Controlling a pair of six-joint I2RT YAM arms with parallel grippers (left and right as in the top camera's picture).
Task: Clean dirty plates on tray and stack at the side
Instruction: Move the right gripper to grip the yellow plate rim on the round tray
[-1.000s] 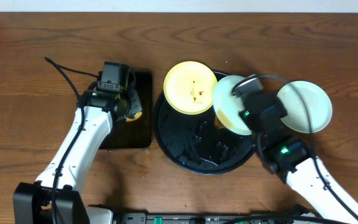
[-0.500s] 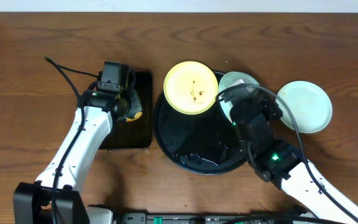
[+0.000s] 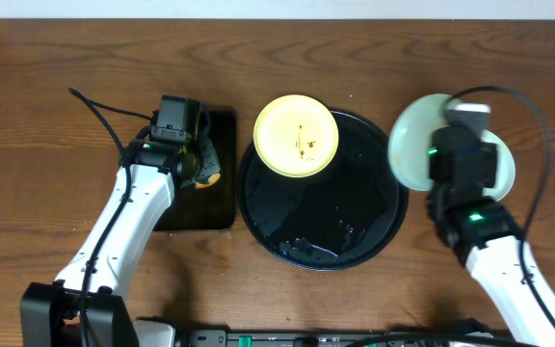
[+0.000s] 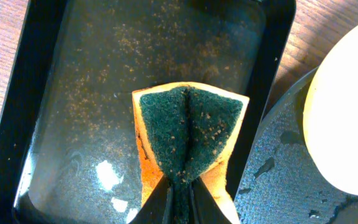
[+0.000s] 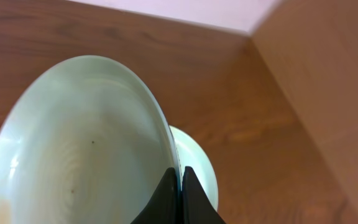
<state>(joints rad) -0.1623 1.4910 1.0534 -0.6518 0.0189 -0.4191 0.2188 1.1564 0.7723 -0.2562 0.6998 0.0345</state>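
Next, my right gripper should lower and shift to the right in the overhead view, over the second mint-blue plate (image 5: pixel 193 165), since the held plate hangs short of it.
The pale yellow plate (image 3: pixel 297 135) with brown smears lies on the far-left rim of the round black tray (image 3: pixel 321 241). My right gripper (image 3: pixel 449 146) is shut on the rim of a mint-blue plate (image 3: pixel 414 145) and holds it tilted, off the tray's right side. In the right wrist view the fingers (image 5: pixel 180 186) pinch this plate (image 5: pixel 86 143); it has a faint brown smear at its lower left. The second mint-blue plate (image 3: pixel 505 164) lies on the table beneath it (image 5: pixel 196 165). My left gripper (image 3: pixel 200 166) is shut on a folded green-and-orange sponge (image 4: pixel 188 134).
The sponge hangs over a small rectangular black tray (image 4: pixel 73 93) that is wet and speckled, left of the round tray (image 4: pixel 278 180). The yellow plate's edge (image 4: pixel 347 124) shows at the right of the left wrist view. Water drops lie on the round tray.
My right gripper has carried the mint-blue plate off the round tray to the right, over the second mint-blue plate. The left arm and sponge have not moved.
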